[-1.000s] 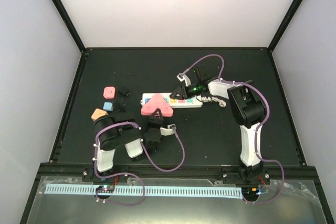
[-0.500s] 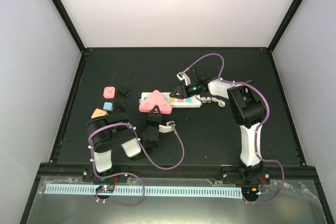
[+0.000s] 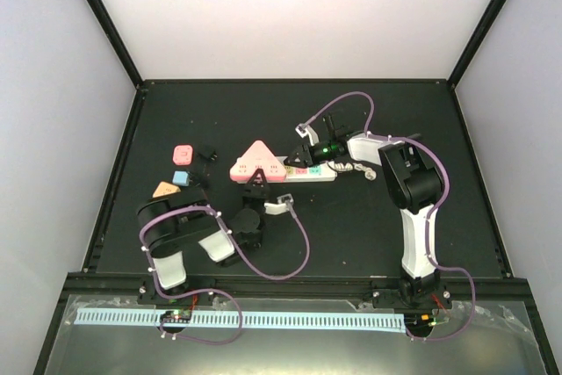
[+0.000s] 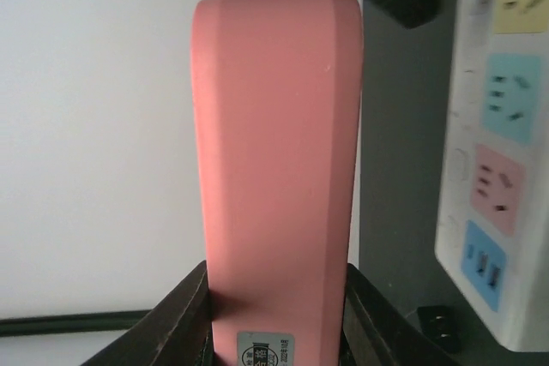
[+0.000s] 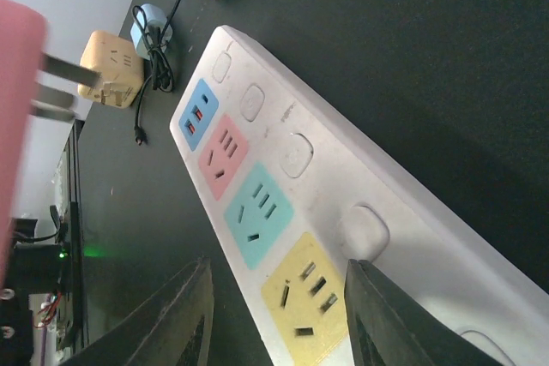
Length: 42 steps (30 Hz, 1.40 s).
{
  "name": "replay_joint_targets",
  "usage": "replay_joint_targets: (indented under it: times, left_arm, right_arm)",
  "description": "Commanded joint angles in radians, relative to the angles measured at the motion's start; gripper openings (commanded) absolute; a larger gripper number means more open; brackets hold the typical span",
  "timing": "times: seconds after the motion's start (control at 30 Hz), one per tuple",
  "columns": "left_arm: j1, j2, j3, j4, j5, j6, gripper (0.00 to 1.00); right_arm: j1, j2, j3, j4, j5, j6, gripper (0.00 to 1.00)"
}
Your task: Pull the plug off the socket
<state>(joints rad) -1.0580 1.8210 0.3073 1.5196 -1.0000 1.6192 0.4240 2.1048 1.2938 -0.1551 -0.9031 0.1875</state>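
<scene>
The plug will move outward past the pink cube in my left gripper, then go down onto the mat's empty far corner. My left gripper will release it there, with the plug's pins clear of the socket.
The plug (image 3: 256, 162) is a pink triangular adapter. My left gripper (image 3: 257, 183) is shut on it and holds it above the left end of the strip. In the left wrist view the plug (image 4: 274, 169) stands between my fingers (image 4: 176, 323). The strip (image 3: 321, 173) is long and white with blue, pink, cyan and yellow faces (image 5: 360, 186); it lies flat, and it also shows at the right of the left wrist view (image 4: 493, 126). My right gripper (image 5: 276, 267) is shut on the strip near its yellow face. The plug's metal prongs (image 5: 60, 83) hang clear of the strip.
Small cube adapters lie left of the strip: pink (image 3: 183, 155), blue (image 3: 180, 178) and tan (image 3: 162, 190), with a black adapter (image 3: 208, 155) and thin cable. The strip's coiled white cord (image 3: 360, 167) lies at its right end. Black frame rails bound the mat.
My left gripper has lifted the pink plug up and away from the strip's left end; its prongs are now out. The right gripper has stayed over the strip.
</scene>
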Motion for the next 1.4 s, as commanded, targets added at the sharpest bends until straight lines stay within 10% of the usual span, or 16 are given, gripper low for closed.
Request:
replay_joint_targets:
  times: [0.0,0.3,0.63,0.93,1.37]
  left_arm:
    - [0.032,-0.1,0.044,0.063,-0.003,0.018,0.02]
    - [0.118,-0.498,0.29,-1.124,0.055,-0.585,0.01]
    - [0.237,-0.681,0.51,-1.787,0.256,-0.871,0.02]
    - [0.461,-0.749,0.571,-1.952,0.464,-0.893,0.02]
    - [0.803,-0.487,0.716,-1.737,0.478,-0.739,0.02]
  right_arm:
    - [-0.001,0.037,-0.031,-0.102,0.108,-0.011,0.47]
    - [0.0,-0.028,-0.041,-0.082,0.103,-0.023,0.51]
    - [-0.001,-0.062,-0.039,-0.082,0.1,-0.041,0.54]
    - [-0.001,-0.144,-0.039,-0.097,0.117,-0.077,0.57]
    - [-0.002,-0.279,-0.077,-0.173,0.171,-0.164,0.59]
